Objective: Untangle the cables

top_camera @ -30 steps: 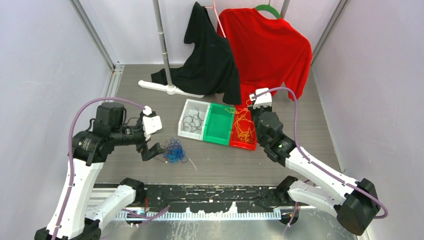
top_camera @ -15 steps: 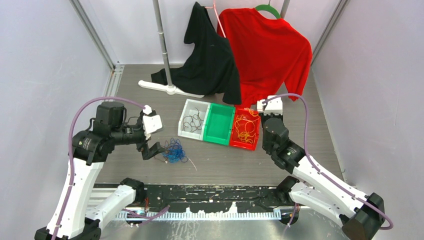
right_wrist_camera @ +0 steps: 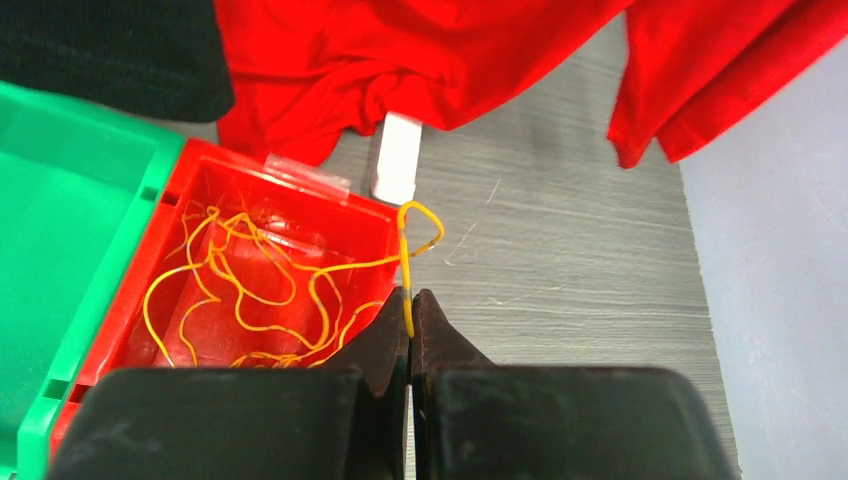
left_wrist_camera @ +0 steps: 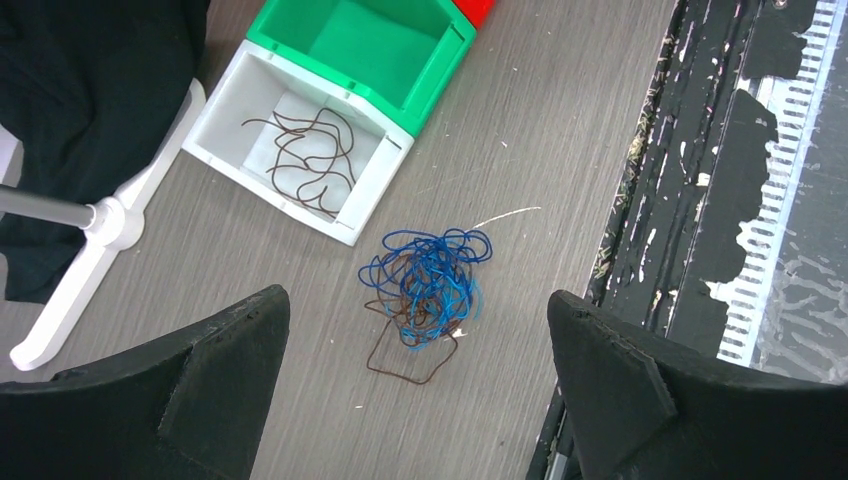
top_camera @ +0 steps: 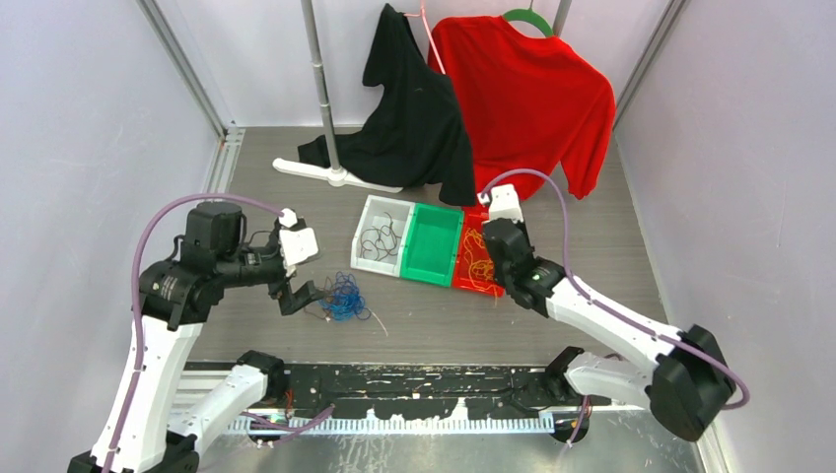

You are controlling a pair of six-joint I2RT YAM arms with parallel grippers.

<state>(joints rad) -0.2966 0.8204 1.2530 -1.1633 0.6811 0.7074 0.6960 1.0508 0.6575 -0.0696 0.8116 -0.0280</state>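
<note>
Yellow cable pieces lie inside the red bin's far end, so next my right gripper shifts left in the top view and lowers there to release the yellow-orange cable.
A fist-sized tangle of blue and brown cables lies on the grey table in front of the white bin. My left gripper hovers above it, wide open and holding nothing. My right gripper is shut on a yellow-orange cable at the right wall of the red bin. The cable loops up from the jaws and trails back into the bin, where more yellow strands lie. Loose brown cables rest in the white bin.
The white bin, green bin and red bin stand side by side mid-table. Behind them stands a clothes rack pole on a white foot, with a black shirt and a red shirt. A black rail runs along the near edge.
My right arm came down at the right wall of the red bin, still shut. The left arm and the tangle have not moved.
</note>
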